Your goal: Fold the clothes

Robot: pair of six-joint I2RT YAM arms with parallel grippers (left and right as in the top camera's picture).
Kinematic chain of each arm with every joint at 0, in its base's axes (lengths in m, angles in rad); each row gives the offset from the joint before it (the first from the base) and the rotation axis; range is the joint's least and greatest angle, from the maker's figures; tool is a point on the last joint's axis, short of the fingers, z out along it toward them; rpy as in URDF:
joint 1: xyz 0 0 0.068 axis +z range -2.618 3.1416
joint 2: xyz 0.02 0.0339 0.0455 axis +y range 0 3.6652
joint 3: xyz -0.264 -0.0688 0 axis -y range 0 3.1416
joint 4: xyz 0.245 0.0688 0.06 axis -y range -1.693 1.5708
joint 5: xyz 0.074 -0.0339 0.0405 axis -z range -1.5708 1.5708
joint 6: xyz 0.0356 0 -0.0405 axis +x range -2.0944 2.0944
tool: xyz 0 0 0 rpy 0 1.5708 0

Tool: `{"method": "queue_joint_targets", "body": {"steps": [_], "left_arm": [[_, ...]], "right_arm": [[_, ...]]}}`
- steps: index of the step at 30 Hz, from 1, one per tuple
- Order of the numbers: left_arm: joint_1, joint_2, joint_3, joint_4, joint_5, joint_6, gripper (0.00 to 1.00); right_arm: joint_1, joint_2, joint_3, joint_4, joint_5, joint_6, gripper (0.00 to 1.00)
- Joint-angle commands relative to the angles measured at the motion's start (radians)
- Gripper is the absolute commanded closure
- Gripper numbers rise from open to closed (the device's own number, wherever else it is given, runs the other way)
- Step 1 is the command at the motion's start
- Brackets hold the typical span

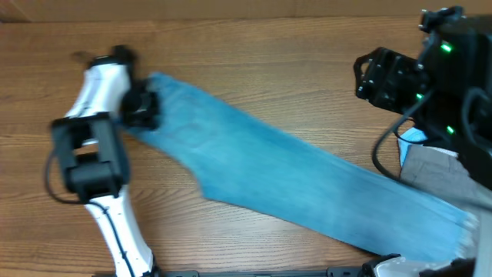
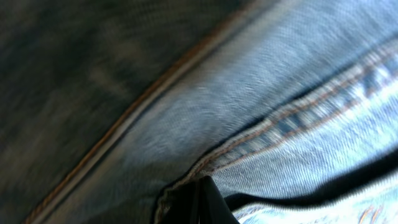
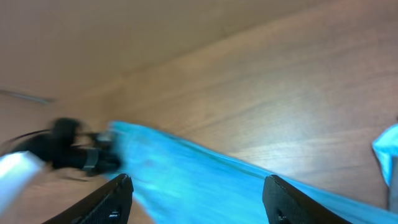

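Observation:
The left gripper goes left in the overhead view next and releases the jeans' end on the bare wood, since that table side is clear.
The light-blue jeans (image 1: 307, 181) lie stretched in a long band across the wooden table, from upper left to the frayed whitish hem at lower right. My left gripper (image 1: 142, 108) is shut on their upper-left end. In the left wrist view, seamed denim (image 2: 280, 93) fills the frame and my black fingertips (image 2: 199, 202) pinch a fold of it. My right gripper (image 1: 363, 77) hovers at the upper right, clear of the cloth. In the right wrist view it (image 3: 199, 196) stands open with nothing between its fingers, the jeans (image 3: 186, 180) blurred below.
A grey garment (image 1: 438, 173) lies at the right edge by the right arm, with a small light-blue item (image 1: 415, 137) above it. A white object (image 1: 392, 268) sits at the bottom edge. Bare wood table (image 1: 269, 69) lies behind the jeans.

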Motion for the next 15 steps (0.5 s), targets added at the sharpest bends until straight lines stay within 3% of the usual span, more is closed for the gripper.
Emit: {"method": "queue_joint_targets", "body": {"steps": [1,5,7,9,15], "left_arm": [[0.214,0.012,-0.04,0.002,-0.171,-0.078,0.96],[0.371,-0.132,-0.04,0.008,0.035,-0.064,0.96],[0.407,-0.228,-0.04,0.012,0.134,-0.028,0.96],[0.411,-0.32,-0.04,0.009,0.171,-0.008,0.94],[0.358,-0.539,-0.04,-0.006,0.181,0.019,0.83]], "right_arm": [[-0.001,0.06,0.002,-0.018,0.025,0.0,0.25],[-0.001,0.156,0.0,-0.071,0.025,0.0,0.24],[-0.001,0.22,-0.028,-0.099,0.025,-0.002,0.28],[-0.001,0.266,-0.095,-0.098,0.022,-0.027,0.36],[-0.001,0.336,-0.445,-0.032,-0.026,-0.081,0.44]]}}
